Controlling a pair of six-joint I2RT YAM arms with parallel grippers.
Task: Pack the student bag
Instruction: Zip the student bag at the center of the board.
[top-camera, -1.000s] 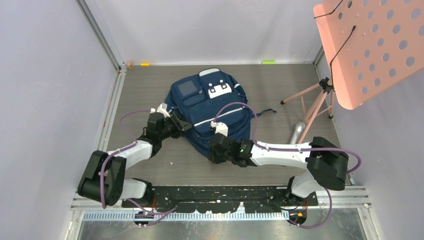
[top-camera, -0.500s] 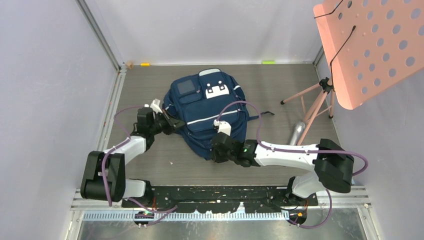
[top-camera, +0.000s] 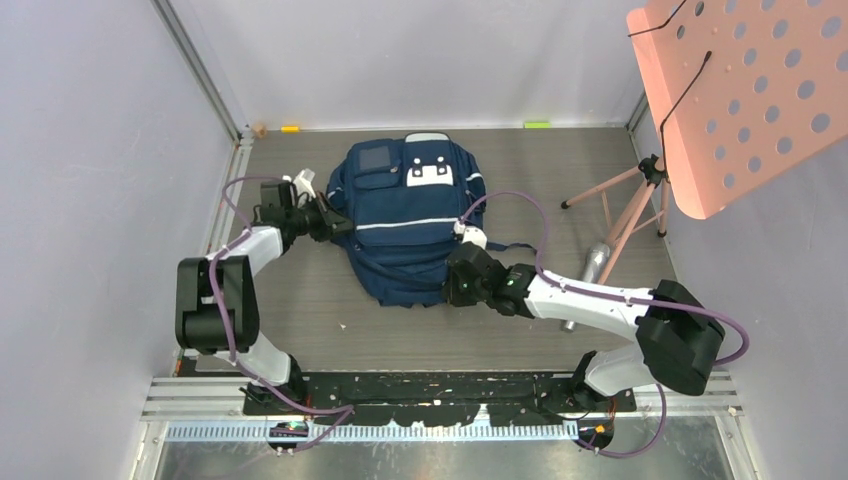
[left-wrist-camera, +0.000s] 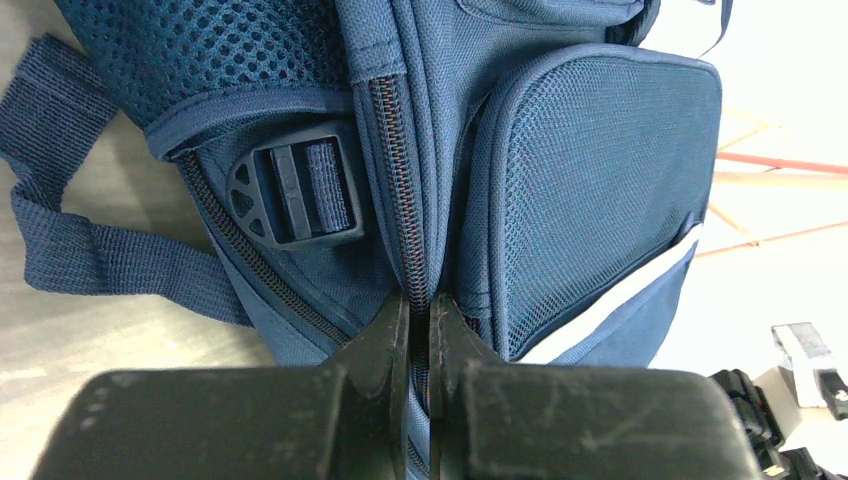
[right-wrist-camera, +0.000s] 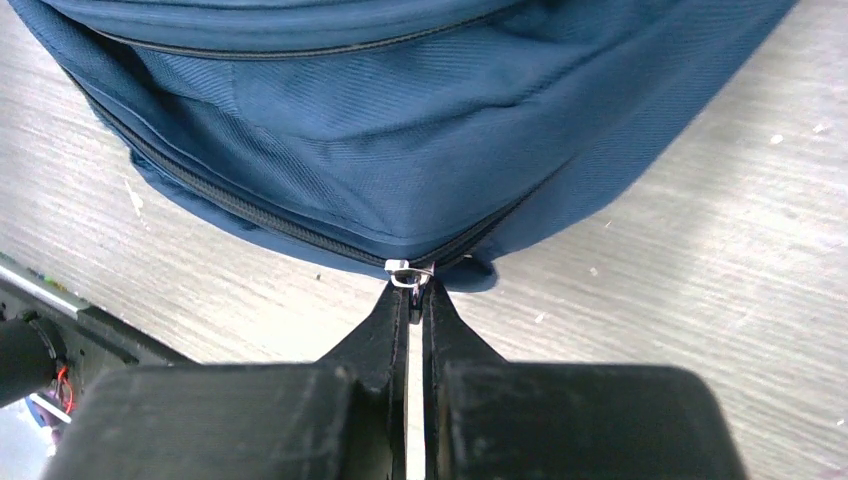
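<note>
The navy side strap (top-camera: 508, 246) lies outward of my right gripper, so my gripper will move outward along the bag's edge to that strap next and release the zipper pull.
The student bag (top-camera: 405, 205), a navy backpack with a white stripe and white patches, lies flat on the grey floor. My left gripper (top-camera: 335, 226) is at its left side, shut on the fabric fold along the side zipper (left-wrist-camera: 408, 180), beside a mesh pocket (left-wrist-camera: 600, 190) and a strap buckle (left-wrist-camera: 295, 190); in the left wrist view the left gripper (left-wrist-camera: 420, 305) pinches that seam. My right gripper (top-camera: 446, 290) is at the bag's near right corner. In the right wrist view the right gripper (right-wrist-camera: 412, 297) is shut on the small metal zipper pull (right-wrist-camera: 410, 271) at the bag's edge (right-wrist-camera: 400, 150).
A pink perforated stand board (top-camera: 740, 90) hangs over the right side on pink tripod legs (top-camera: 630, 200). A silver cylinder (top-camera: 592, 265) lies by the legs. Walls close in left, back and right. Small yellow (top-camera: 290, 128) and green (top-camera: 537, 124) markers sit at the back wall.
The left gripper closed on the bag's side seam and drew back to the left. The bag slid and turned toward the back left. The right gripper moved right along the bag's near edge.
</note>
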